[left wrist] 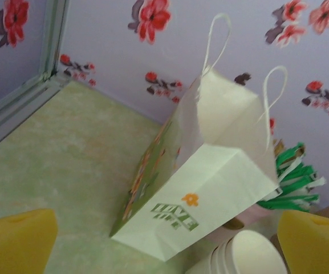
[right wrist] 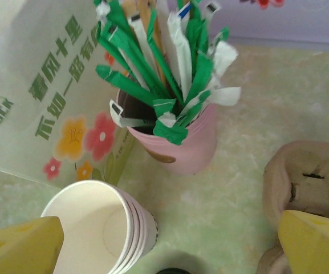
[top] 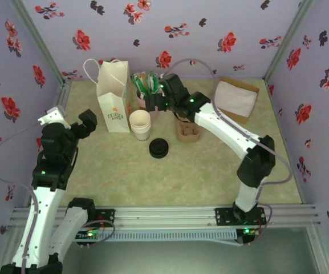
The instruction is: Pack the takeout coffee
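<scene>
My right gripper next needs to move down toward the paper bag (left wrist: 210, 188), fingers on either side of the carrier-facing edge of the cream cup stack's open rim, as that rim lies below it.
The takeout coffee is out of view. A brown pulp carrier (top: 188, 132) stands mid-table, partly under my right arm, and its edge (right wrist: 312, 182) shows in the right wrist view. My right gripper (top: 157, 101) hovers open above the table between the stack of cream cups (right wrist: 96, 228) and the carrier, with nothing between its yellow fingertips (right wrist: 21, 245). My left gripper (top: 73, 123) is open at the left, facing the white paper bag (left wrist: 210, 188), and holds nothing.
The paper bag (top: 113, 97) stands upright at the back left. Beside it are a pink cup of green sachets (top: 147, 85), the cup stack (top: 140, 124) and black lids (top: 159, 148). A cardboard box of napkins (top: 235, 97) sits at the back right.
</scene>
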Motion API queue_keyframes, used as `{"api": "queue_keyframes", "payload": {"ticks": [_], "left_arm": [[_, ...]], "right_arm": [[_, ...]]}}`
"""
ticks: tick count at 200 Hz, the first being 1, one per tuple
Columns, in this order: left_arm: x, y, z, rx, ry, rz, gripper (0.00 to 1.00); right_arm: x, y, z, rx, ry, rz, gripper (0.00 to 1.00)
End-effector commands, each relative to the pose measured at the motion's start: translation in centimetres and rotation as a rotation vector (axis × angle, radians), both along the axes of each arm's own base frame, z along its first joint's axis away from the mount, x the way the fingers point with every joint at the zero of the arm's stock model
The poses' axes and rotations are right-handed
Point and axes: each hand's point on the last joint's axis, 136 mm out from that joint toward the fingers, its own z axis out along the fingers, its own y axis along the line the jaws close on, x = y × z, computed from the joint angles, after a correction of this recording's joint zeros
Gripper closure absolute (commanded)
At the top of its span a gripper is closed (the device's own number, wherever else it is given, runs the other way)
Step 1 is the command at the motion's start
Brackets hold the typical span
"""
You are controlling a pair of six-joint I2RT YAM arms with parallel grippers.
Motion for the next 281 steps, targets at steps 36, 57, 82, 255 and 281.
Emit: {"api": "queue_keyframes", "payload": {"ticks": [36,57,82,255,281], "left_arm": [[-0.7,0.5,-1.2,0.021,0.035,0.018,0.0],[-1.0,0.4,-1.3,0.037,0.035,0.007,0.0],[-1.2,0.5,-1.2,0.039,0.026,0.009,0.0],[-1.0,0.3,-1.5,0.05,0.029,-0.004,0.0],[-1.0,0.2,-1.5,0.054,0.029,-0.008,0.0]], "right_arm": [[-0.2,2.7,-1.5,-0.132,0.095,0.092,0.15],[-0.4,3.2,-2.4,-0.173,0.122,0.107,0.23],[-1.0,4.0,-3.8,-0.218,0.145,0.129,0.3],[-0.2,6.0,-9.5,-0.271,0.255,0.171,0.69],[-0.2,6.2,-9.8,-0.274,0.266,0.174,0.77]]}}
